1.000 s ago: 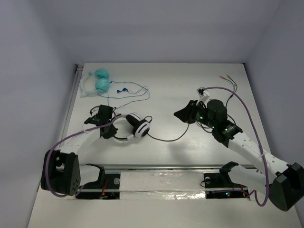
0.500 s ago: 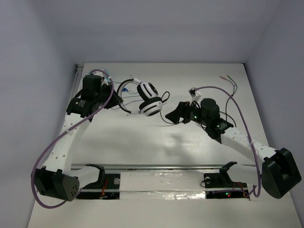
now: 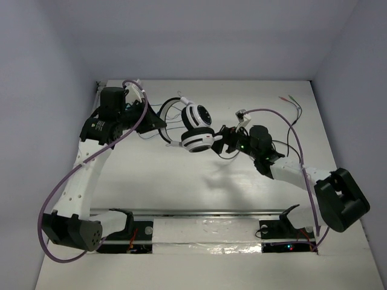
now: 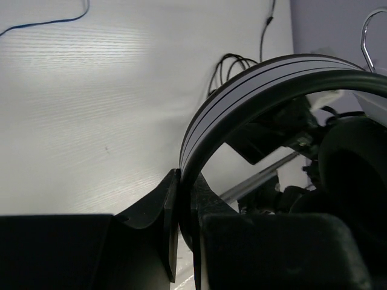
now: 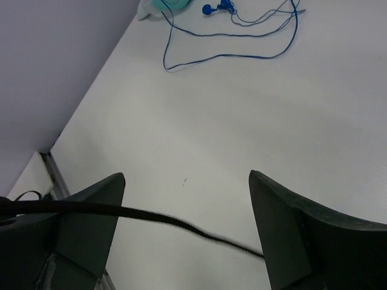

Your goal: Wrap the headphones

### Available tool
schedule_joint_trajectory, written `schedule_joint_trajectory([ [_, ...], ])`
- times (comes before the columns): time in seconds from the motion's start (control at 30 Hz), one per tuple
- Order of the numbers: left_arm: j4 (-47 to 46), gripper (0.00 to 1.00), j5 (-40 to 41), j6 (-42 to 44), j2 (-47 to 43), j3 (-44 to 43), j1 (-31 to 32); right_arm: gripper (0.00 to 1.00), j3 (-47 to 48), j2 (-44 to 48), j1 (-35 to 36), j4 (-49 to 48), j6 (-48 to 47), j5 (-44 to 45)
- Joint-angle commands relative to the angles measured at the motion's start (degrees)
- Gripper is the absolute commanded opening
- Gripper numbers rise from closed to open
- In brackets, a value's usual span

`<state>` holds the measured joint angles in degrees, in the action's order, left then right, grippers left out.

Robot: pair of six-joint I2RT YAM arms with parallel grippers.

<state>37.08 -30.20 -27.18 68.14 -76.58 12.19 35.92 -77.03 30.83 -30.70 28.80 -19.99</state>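
My right gripper will next ease back slightly toward the metal bar and close on the thin black cable [image 5: 175,222], which crosses between its open fingers.
The headphones [image 3: 196,128] hang above the table's middle, striped ear cups side by side. My left gripper [image 3: 161,125] is shut on their white band [image 4: 242,96], which runs up from between the jaws [image 4: 184,184] in the left wrist view. My right gripper [image 3: 221,141] is open just right of the ear cups. In the right wrist view its two fingers [image 5: 91,211] stand wide apart. The thin black cable [image 5: 175,222] crosses slack between them, and I cannot tell whether it touches either. More of the cable [image 3: 225,154] loops under the right gripper.
Teal headphones [image 5: 162,5] with a blue cable [image 5: 230,54] lie at the back left, mostly behind my left arm in the top view. A cable end with coloured plugs [image 3: 290,99] lies at the back right. A metal rail [image 3: 199,211] runs along the near edge.
My left arm has lifted the headphones off the table and carried them back and to the right. My right gripper has opened and moved left, up to the ear cups.
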Motion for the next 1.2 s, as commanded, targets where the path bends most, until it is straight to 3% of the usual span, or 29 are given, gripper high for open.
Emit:
schedule_joint_trajectory([
  [0.0,-5.6,0.00,-11.6,-3.8,-1.3,-4.5,-1.1,0.89,-1.2,-1.4,0.4,-10.3,0.6,0.6],
  [0.13,-6.8,0.00,-12.9,-5.6,-1.7,-6.7,-1.9,0.84,-1.9,-2.3,0.4,-11.5,0.4,1.4],
  [0.37,-16.8,0.00,-16.9,-13.3,-3.4,-5.8,-5.8,0.79,-4.3,-4.4,0.4,-14.6,3.4,2.1],
  [0.63,-22.0,0.00,-18.5,-18.8,-4.6,-3.2,-14.7,0.75,-8.7,-1.1,0.4,-10.9,9.6,4.7],
  [0.7,-26.6,0.00,-19.5,-22.9,-5.0,-0.8,-15.9,0.69,-10.3,0.2,0.4,-9.0,11.2,5.0],
  [0.83,-38.5,0.00,-17.9,-30.2,-6.7,7.9,-16.5,0.24,-10.7,2.9,1.0,-2.5,12.3,5.2],
  [0.93,-43.5,0.00,-16.7,-35.0,-7.8,14.4,-16.5,0.13,-8.2,2.7,1.6,2.6,10.9,6.7],
  [1.03,-42.7,0.00,-15.5,-32.1,-8.3,16.1,-16.5,0.04,-3.2,1.8,2.3,9.0,8.4,8.4],
  [1.17,-26.9,0.00,-8.0,-20.0,-9.1,13.6,-16.5,0.00,2.0,2.8,2.3,16.5,4.3,13.5],
])
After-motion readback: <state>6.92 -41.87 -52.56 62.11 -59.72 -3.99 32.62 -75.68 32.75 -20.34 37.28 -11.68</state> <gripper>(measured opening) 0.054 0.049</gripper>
